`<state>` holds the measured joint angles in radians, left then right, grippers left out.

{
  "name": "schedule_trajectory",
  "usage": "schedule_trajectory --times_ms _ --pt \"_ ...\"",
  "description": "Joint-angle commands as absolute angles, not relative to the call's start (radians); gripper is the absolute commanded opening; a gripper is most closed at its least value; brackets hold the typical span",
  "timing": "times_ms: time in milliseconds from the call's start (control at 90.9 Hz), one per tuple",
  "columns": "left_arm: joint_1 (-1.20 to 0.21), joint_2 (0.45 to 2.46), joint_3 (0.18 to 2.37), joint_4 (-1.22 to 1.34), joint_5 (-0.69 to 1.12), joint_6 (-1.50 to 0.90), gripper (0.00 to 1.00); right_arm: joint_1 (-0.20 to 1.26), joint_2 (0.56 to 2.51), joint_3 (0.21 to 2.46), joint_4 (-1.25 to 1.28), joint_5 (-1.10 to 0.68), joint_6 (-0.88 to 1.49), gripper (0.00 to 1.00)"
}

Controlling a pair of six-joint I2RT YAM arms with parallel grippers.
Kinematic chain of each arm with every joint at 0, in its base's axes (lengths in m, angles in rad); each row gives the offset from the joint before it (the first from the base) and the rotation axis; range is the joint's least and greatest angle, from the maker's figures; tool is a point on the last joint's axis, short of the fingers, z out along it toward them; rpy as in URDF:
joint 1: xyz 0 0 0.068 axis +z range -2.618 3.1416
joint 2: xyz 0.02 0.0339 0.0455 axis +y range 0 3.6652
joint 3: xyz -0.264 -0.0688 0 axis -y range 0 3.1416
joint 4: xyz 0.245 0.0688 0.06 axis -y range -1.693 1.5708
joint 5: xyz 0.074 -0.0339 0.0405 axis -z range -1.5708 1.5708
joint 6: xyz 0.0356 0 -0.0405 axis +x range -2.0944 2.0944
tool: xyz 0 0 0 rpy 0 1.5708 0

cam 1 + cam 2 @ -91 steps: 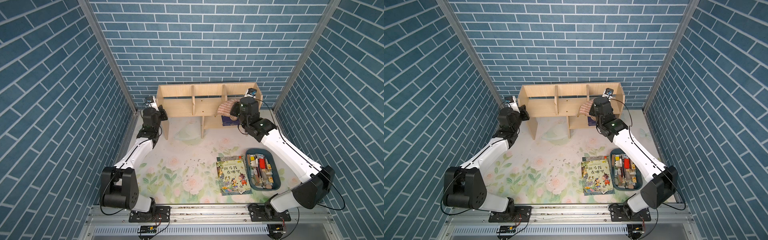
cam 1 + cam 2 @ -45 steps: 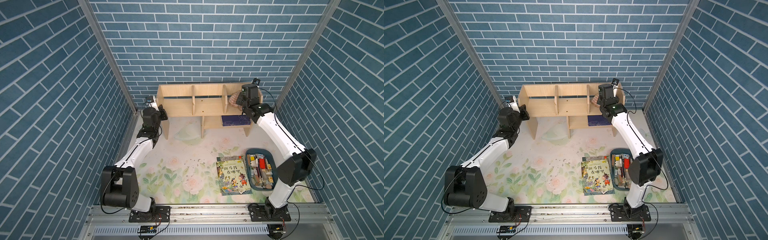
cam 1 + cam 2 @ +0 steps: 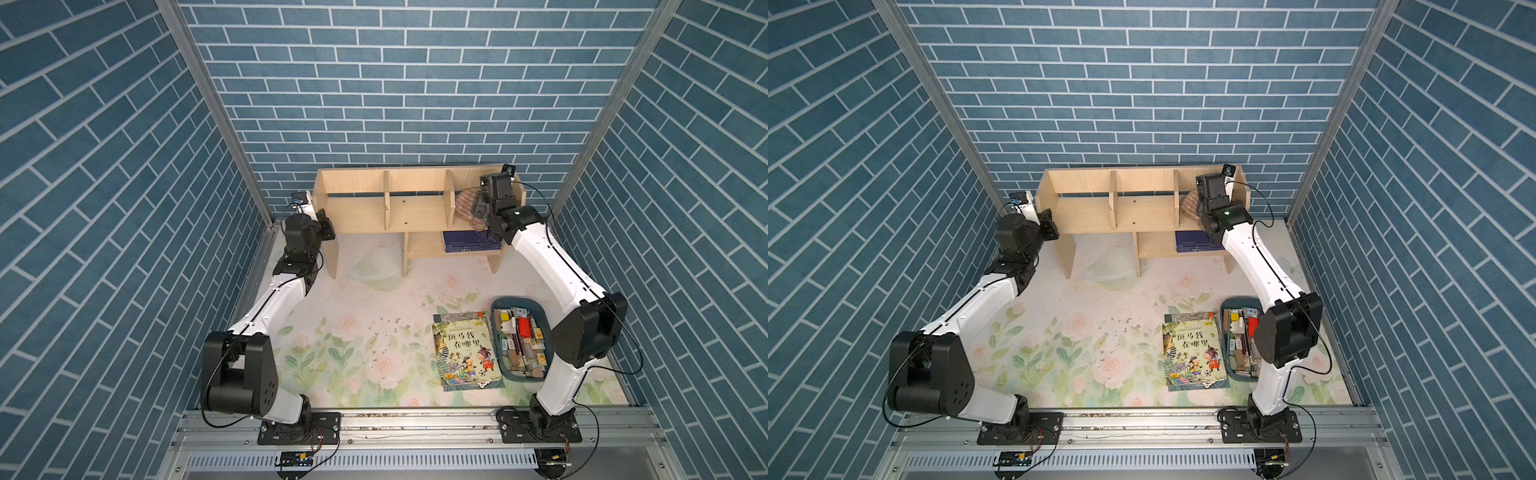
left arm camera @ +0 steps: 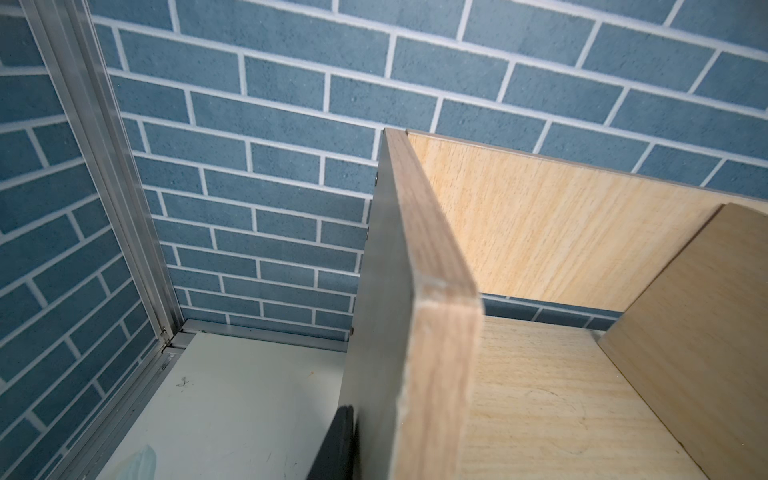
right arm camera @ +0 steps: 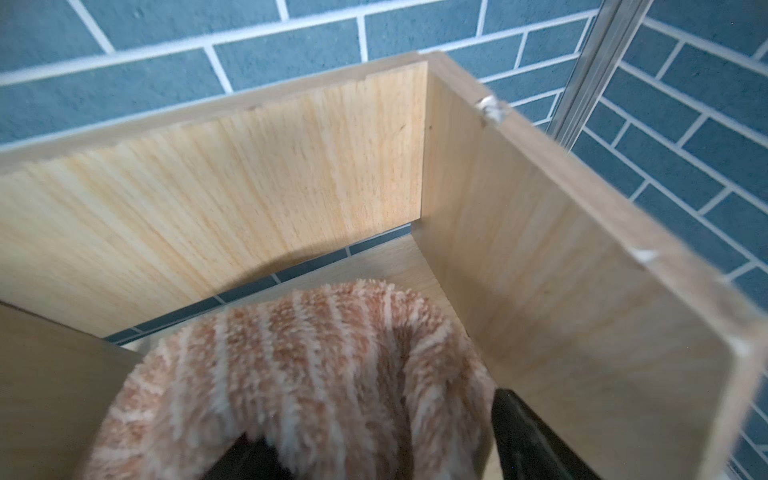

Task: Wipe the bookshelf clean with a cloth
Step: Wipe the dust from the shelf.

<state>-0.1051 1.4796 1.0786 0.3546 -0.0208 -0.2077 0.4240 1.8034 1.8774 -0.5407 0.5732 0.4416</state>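
The right gripper sinks deeper into the bookshelf's upper section next, over the fold of cloth (image 3: 472,205), and closes, as it lies loose between its wide-spread fingers.
The light-wood bookshelf (image 3: 415,208) stands at the back wall in both top views (image 3: 1142,208). My left gripper (image 3: 326,220) clamps its left side panel; in the left wrist view one black finger (image 4: 336,444) lies flat on the panel's outer face (image 4: 386,332), and the other finger is hidden behind the panel. The striped tan-pink cloth (image 3: 464,203) sits bunched in the right upper compartment. My right gripper (image 3: 478,205) is over it. In the right wrist view the cloth (image 5: 316,365) lies loose between widely spread fingers (image 5: 528,436).
A dark blue book (image 3: 463,241) lies on the small lower shelf. A pale dish (image 3: 374,268) sits under the shelf. On the floral mat are a colourful picture book (image 3: 465,353), a blue bin (image 3: 539,316) of small items, and scattered crumbs (image 3: 390,332).
My right arm carried the cloth from the shelf's front down into the right upper compartment, and its jaws have now spread apart. The left arm has not moved.
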Motion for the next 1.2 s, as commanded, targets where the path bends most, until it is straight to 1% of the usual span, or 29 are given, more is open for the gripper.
schedule_trajectory --times_ms 0,55,110,143,198,209,220,242,275,319,341,396,418,440,484,572,682,924,1023,1188 --pt "-0.136 1.516 1.085 0.294 0.141 -0.300 0.00 0.421 1.771 1.891 -0.526 0.535 0.408 0.81" --pt "-0.136 1.518 1.087 0.292 0.138 -0.295 0.00 0.420 1.789 1.890 -0.490 0.469 0.402 0.83" --pt "-0.136 1.523 1.094 0.282 0.132 -0.287 0.00 0.424 1.812 1.886 -0.455 0.399 0.400 0.83" --pt "-0.135 1.525 1.102 0.273 0.125 -0.284 0.00 0.427 1.831 1.888 -0.450 0.373 0.405 0.81" --pt "-0.136 1.528 1.113 0.259 0.118 -0.278 0.00 0.431 1.857 1.886 -0.454 0.357 0.416 0.74" --pt "-0.136 1.530 1.114 0.257 0.117 -0.277 0.00 0.431 1.857 1.886 -0.454 0.357 0.416 0.74" --pt "-0.136 1.529 1.115 0.255 0.115 -0.277 0.00 0.432 1.863 1.881 -0.456 0.357 0.420 0.71" --pt "-0.136 1.528 1.116 0.253 0.112 -0.276 0.00 0.432 1.864 1.878 -0.456 0.357 0.423 0.70" --pt "-0.137 1.528 1.117 0.250 0.107 -0.276 0.00 0.431 1.867 1.862 -0.453 0.362 0.428 0.65" --pt "-0.137 1.530 1.118 0.247 0.102 -0.276 0.00 0.429 1.862 1.844 -0.449 0.372 0.429 0.56" --pt "-0.137 1.531 1.119 0.245 0.102 -0.277 0.00 0.425 1.859 1.833 -0.448 0.376 0.425 0.46" --pt "-0.137 1.537 1.124 0.238 0.100 -0.279 0.00 0.408 1.849 1.829 -0.470 0.412 0.426 0.26" --pt "-0.137 1.541 1.125 0.234 0.100 -0.278 0.00 0.397 1.844 1.828 -0.481 0.424 0.429 0.20" --pt "-0.137 1.541 1.126 0.232 0.099 -0.278 0.00 0.385 1.836 1.825 -0.488 0.430 0.432 0.11" --pt "-0.137 1.543 1.122 0.234 0.094 -0.276 0.00 0.355 1.821 1.817 -0.496 0.433 0.438 0.00" --pt "-0.137 1.548 1.121 0.234 0.082 -0.267 0.00 0.315 1.805 1.809 -0.494 0.423 0.440 0.00" --pt "-0.137 1.555 1.119 0.237 0.072 -0.257 0.00 0.313 1.833 1.838 -0.483 0.354 0.415 0.00" --pt "-0.137 1.578 1.127 0.245 0.090 -0.258 0.00 0.381 1.908 1.880 -0.432 0.233 0.425 0.00" --pt "-0.137 1.579 1.131 0.244 0.096 -0.262 0.00 0.390 1.933 1.932 -0.497 0.290 0.432 0.00" --pt "-0.137 1.562 1.129 0.245 0.096 -0.261 0.00 0.360 1.878 1.900 -0.530 0.404 0.432 0.00"
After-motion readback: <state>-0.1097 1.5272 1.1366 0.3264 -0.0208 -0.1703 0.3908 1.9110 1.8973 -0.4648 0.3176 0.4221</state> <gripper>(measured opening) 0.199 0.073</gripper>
